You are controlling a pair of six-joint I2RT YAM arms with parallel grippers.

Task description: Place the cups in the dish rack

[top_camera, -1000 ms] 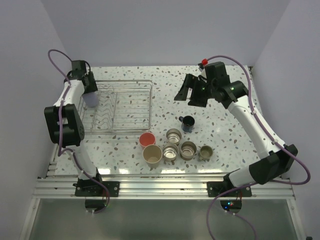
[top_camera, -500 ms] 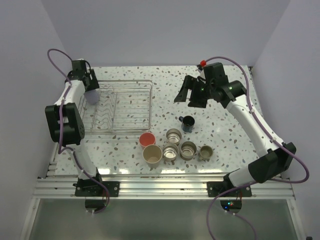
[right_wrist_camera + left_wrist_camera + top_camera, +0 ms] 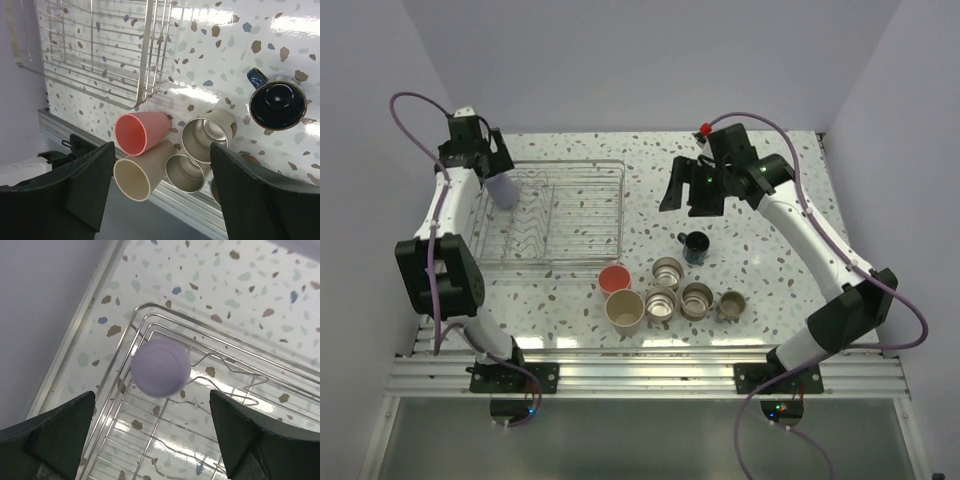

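Observation:
The dark blue mug stands with its opening up, below my right gripper and to its right in the wrist view. I need to move down that way onto the mug's rim (image 3: 686, 243) (image 3: 251, 104) beside the mug's handle.
The lavender cup (image 3: 502, 188) sits bottom-up in the far left corner of the wire dish rack (image 3: 582, 165). My left gripper (image 3: 483, 160) is open above it and apart from it. The left wrist view shows the cup's base (image 3: 161, 367) between my spread fingers (image 3: 60, 432). My right gripper (image 3: 686, 197) is open and empty, above the table right of the rack. Below it stand the dark blue mug (image 3: 696, 245), pink-red cup (image 3: 614, 279), beige cup (image 3: 625, 310), three steel cups (image 3: 667, 271) and the olive-tan mug (image 3: 731, 304).
The right wrist view shows the rack's near right corner (image 3: 145, 90), the pink-red cup (image 3: 137, 132), beige cup (image 3: 140, 172), two steel cups (image 3: 207, 132) and the dark blue mug (image 3: 277, 102). The table's metal front rail (image 3: 640, 375) runs below the cups.
My left gripper has drawn up and back to the left, away from the lavender cup, which stays in the rack. My right gripper has shifted left.

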